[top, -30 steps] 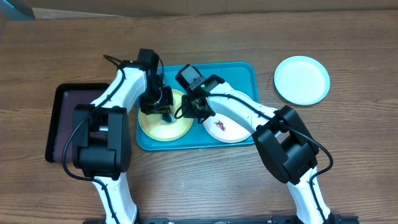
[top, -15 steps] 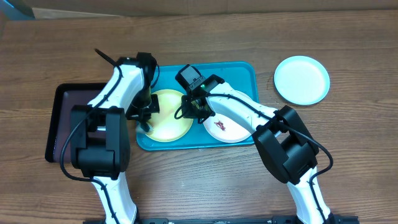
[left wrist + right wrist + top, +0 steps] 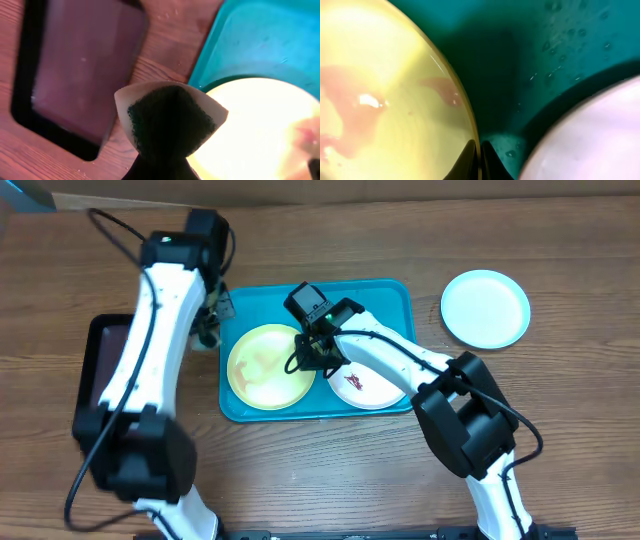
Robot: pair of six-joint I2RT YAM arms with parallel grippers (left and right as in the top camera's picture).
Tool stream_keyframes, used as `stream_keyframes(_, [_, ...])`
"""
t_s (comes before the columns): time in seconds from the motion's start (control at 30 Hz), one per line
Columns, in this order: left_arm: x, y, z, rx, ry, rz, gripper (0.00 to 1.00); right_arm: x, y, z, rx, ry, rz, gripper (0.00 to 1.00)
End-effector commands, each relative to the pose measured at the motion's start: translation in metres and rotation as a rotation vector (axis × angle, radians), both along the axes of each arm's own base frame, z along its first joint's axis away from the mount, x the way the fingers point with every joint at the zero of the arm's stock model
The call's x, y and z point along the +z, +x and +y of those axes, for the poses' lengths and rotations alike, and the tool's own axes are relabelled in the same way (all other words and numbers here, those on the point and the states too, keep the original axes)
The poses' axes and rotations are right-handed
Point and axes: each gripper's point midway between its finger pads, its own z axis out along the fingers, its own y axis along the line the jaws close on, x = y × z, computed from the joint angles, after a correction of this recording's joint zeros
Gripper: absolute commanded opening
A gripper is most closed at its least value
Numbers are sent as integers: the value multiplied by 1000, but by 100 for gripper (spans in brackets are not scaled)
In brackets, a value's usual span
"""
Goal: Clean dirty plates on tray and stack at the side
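The right gripper lifts next, crosses right in the overhead view over the pale mint-blue plate (image 3: 485, 308), lowers and releases the yellow-green plate's rim, since the mint-blue plate sits clear of the tray.
The yellow-green plate (image 3: 266, 367) lies in the left half of the turquoise tray (image 3: 385, 295), with faint reddish smears on it (image 3: 385, 100). The white plate (image 3: 362, 386) with a red smear lies to its right in the tray (image 3: 520, 60). The pale mint-blue plate (image 3: 485, 308) sits on the table to the right of the tray. My right gripper (image 3: 312, 356) is shut on the yellow-green plate's right rim (image 3: 479, 150). My left gripper (image 3: 212, 318) is raised over the tray's left edge, shut on a dark sponge (image 3: 170, 122) with a pale backing.
A black rectangular tray (image 3: 100, 370) lies on the wooden table left of the turquoise tray; it also shows in the left wrist view (image 3: 75, 75). The white plate's edge (image 3: 590, 135) lies close to my right fingers.
My left arm lifted the sponge off the yellow-green plate and swung up and to the left, past the tray's left edge. The right gripper kept its hold on the plate's rim.
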Motion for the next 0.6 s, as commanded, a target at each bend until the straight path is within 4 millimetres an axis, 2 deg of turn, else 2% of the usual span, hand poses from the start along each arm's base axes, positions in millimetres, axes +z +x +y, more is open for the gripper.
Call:
stream_keyframes(0.0, [44, -6, 27, 76, 19, -126, 4, 62, 16, -2, 42, 42, -161, 4])
stream_keyframes(0.1, [47, -14, 49, 138, 18, -121, 4, 84, 25, -11, 73, -5, -258, 4])
stream_keyframes(0.27, [34, -31, 89, 263, -12, -78, 4, 113, 39, -47, 43, -194, -410, 4])
stream_keyframes(0.47, [9, -45, 119, 393, -134, -64, 4, 152, 53, -76, 67, -494, -631, 4])
stream_keyframes(0.57, [-6, -54, 128, 437, -176, -44, 4, 181, 57, -84, 73, -690, -767, 4])
